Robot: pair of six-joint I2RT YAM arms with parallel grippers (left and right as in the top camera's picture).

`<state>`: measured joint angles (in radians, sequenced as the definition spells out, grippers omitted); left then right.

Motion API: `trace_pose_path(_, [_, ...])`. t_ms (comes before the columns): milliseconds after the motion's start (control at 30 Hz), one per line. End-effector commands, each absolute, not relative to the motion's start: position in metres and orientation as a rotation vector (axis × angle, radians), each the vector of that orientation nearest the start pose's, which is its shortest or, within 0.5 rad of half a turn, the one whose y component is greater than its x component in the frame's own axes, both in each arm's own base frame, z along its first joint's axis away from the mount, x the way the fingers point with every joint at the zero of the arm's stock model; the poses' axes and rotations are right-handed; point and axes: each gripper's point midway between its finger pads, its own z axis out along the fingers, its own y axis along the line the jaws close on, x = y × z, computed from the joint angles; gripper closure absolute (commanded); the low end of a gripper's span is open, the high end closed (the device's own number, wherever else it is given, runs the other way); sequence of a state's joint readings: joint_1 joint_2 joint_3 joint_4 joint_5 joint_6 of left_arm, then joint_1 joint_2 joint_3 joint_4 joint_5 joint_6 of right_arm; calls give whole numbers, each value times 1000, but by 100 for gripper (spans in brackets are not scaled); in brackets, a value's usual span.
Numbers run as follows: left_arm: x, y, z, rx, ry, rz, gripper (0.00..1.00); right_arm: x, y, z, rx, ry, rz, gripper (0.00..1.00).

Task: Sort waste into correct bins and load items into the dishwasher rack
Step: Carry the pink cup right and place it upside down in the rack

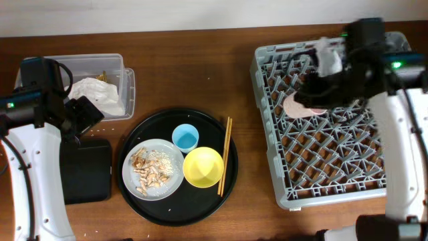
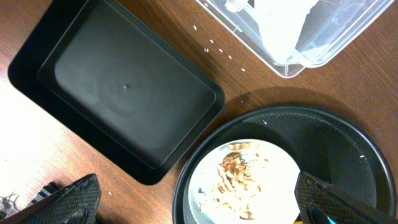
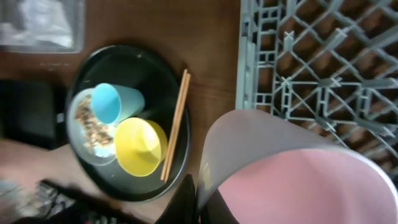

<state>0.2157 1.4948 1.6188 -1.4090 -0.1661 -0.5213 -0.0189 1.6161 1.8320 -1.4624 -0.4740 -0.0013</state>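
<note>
The pink cup point(image 1: 297, 107) hangs above the rack, so my right gripper needs to tilt sideways and lower it onto the rack's empty wires below to let go of the cup's rim.
My right gripper point(image 3: 208, 205) is shut on the rim of the pink cup point(image 3: 298, 180) and holds it over the grey dishwasher rack point(image 1: 328, 167); the cup point(image 1: 297, 107) shows at the rack's upper left. My left gripper point(image 2: 193, 208) is open and empty, above the table near the back edge of the flat black tray point(image 2: 124, 87). The clear box point(image 1: 117, 67) holds the white napkin point(image 1: 93, 94) and a gold wrapper point(image 1: 101, 75). The blue cup point(image 1: 185, 138), yellow bowl point(image 1: 202, 167) and chopsticks point(image 1: 225, 155) lie on the round black tray point(image 1: 200, 201).
The flat black tray point(image 1: 87, 171) lies at the front left, below the clear box. White crumbs point(image 2: 214, 46) dot the wood between box and tray. The rack fills the right side of the table.
</note>
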Motion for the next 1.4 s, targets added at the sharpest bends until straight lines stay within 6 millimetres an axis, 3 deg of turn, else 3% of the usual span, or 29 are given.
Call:
trace_pose_path(0, [290, 95, 235, -1068, 2609, 181, 1, 340, 63, 260, -168, 2636, 1004, 96])
trace_pose_path(233, [290, 95, 235, -1068, 2610, 181, 1, 366, 19, 237, 9, 2373, 1426, 96])
trace_pose_path(500, [290, 95, 235, -1068, 2610, 181, 1, 387, 8, 185, 122, 2351, 1599, 96])
trace_pose_path(700, [290, 95, 235, -1068, 2610, 181, 1, 392, -5, 147, 262, 2378, 1683, 96])
trace_pose_path(933, [290, 95, 235, -1068, 2609, 181, 1, 377, -27, 133, 362, 2460, 1641, 96])
trace_pose_path(1367, [290, 95, 235, -1068, 2610, 181, 1, 361, -26, 129, 404, 2555, 1645, 82])
